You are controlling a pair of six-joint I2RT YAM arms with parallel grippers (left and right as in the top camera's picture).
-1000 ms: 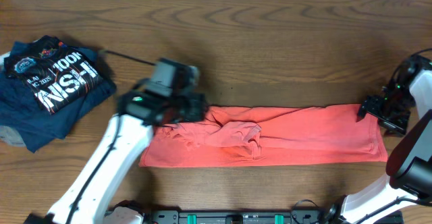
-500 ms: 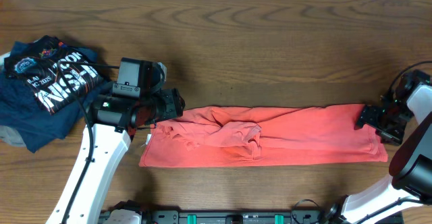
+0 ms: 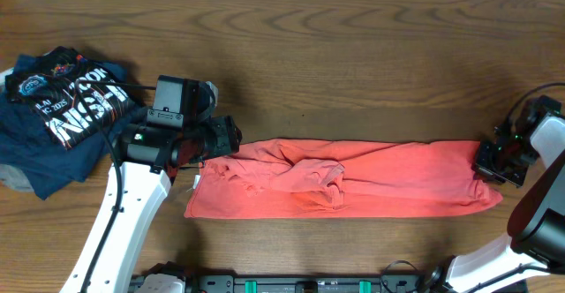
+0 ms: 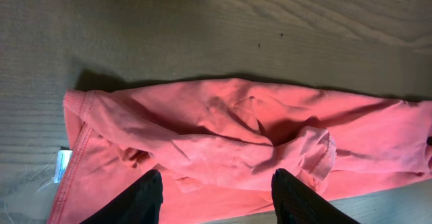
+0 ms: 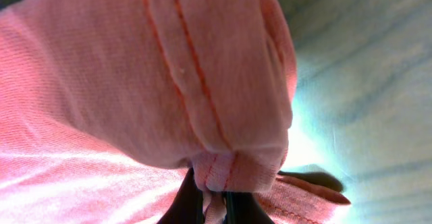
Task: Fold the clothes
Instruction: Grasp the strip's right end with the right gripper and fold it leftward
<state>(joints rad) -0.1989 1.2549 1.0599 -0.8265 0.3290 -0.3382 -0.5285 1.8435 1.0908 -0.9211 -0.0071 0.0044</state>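
My right gripper lifts the shirt's end hem next, then carries it over the shirt toward the shirt's crumpled middle (image 3: 327, 178) and opens, since the shirt lies long.
The clothes are one coral-red T-shirt (image 3: 371, 185), lying as a long, narrow, crumpled strip across the front of the table. Its lettering is hidden. My left gripper (image 3: 222, 139) hovers over the strip's left end, above the bunched collar and sleeve folds (image 4: 223, 129). It is open (image 4: 217, 174) with nothing between its black fingers (image 4: 145, 197). At the far right end, my right gripper (image 3: 491, 162) is shut on the shirt's stitched hem. In the right wrist view the hem (image 5: 223, 163) is bunched and pinched between the dark fingertips (image 5: 214, 198).
A pile of folded navy shirts with white lettering (image 3: 66, 108) lies at the left edge, close behind the left arm (image 3: 132, 205). A white label (image 4: 62, 166) sticks out at the shirt's left edge. Bare wooden table (image 3: 353, 55) stretches behind the strip.
The right gripper has shut on the hem at the right end, and that end has bunched slightly. The left arm shifted a little left above the shirt a second ago and has held still since.
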